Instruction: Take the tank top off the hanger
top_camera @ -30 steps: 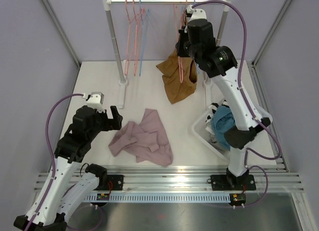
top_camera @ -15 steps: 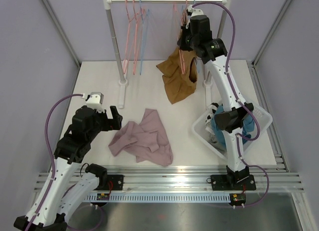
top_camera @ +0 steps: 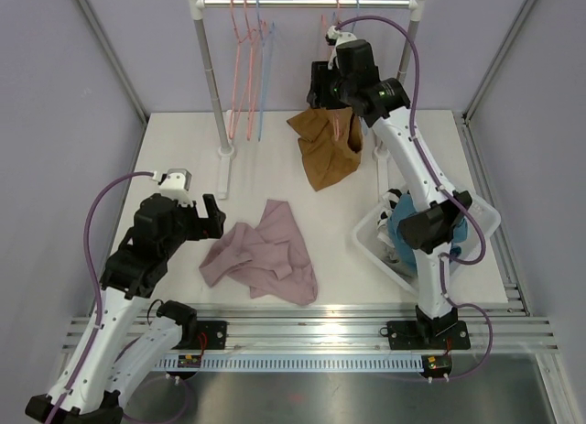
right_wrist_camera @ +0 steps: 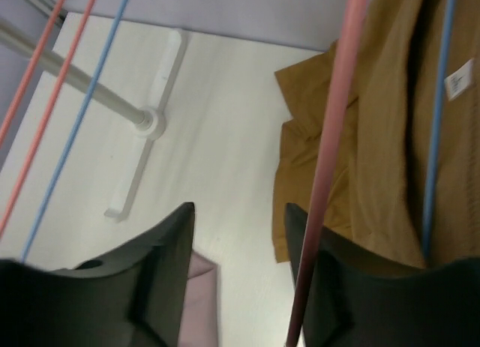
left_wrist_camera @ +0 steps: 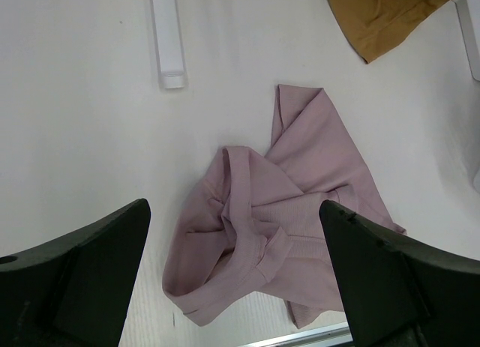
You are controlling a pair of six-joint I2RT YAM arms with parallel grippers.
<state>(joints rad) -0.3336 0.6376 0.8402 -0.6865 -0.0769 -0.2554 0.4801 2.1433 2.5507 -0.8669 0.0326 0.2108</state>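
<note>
My left gripper moves to the right in the top view and down onto the garment's middle next, since raised folds show in the crumpled pink garment.
The brown tank top (top_camera: 325, 149) hangs from a pink hanger (top_camera: 335, 122) on the rail (top_camera: 293, 1), its lower part slumped on the table. My right gripper (top_camera: 320, 79) is up beside it, just left of the hanger, open and holding nothing. In the right wrist view the pink hanger rod (right_wrist_camera: 330, 160) crosses in front of the right finger, outside the gap of the gripper (right_wrist_camera: 238, 212), with the tank top (right_wrist_camera: 375, 152) behind it. My left gripper (top_camera: 212, 215) hovers open over the table, wide open in its own view (left_wrist_camera: 233, 212).
A crumpled pink garment (top_camera: 261, 255) lies mid-table below the left gripper. Several empty pink and blue hangers (top_camera: 247, 67) hang at the rail's left end by the rack post (top_camera: 212, 76). A white basket (top_camera: 366, 239) holding blue clothes stands at the right.
My right gripper has opened and shifted left, away from the hanger hook at the rail. The left arm has not moved.
</note>
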